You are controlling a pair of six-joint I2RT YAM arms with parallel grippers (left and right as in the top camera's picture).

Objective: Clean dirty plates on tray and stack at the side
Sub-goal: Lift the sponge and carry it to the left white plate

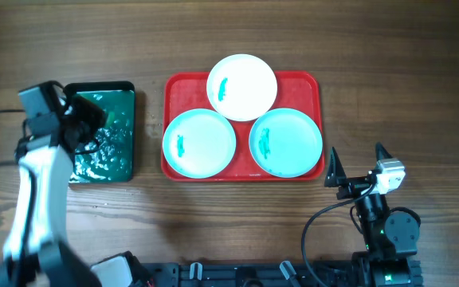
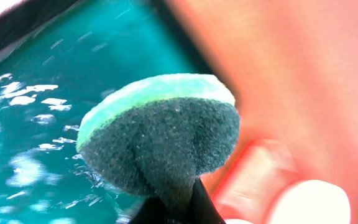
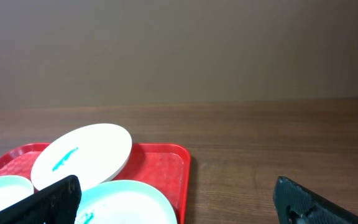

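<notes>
The closer turquoise plate is smeared and to the right in the overhead view, so my left gripper should go there next and lower the sponge to release it.
The red tray holds three plates, each with a teal smear. The white plate leans at the far middle on the red tray's far rim, behind the two turquoise ones, left and right. My left gripper is over the dark green tray and is shut on a round sponge, green on top and dark below. My right gripper is open and empty, just right of the red tray's near right corner. In the right wrist view the white plate and the tray's corner show.
The dark green tray holds teal liquid and stands left of the red tray. Wood table lies in front of and to the right of the trays. Cables run at the left and near the right arm's base.
</notes>
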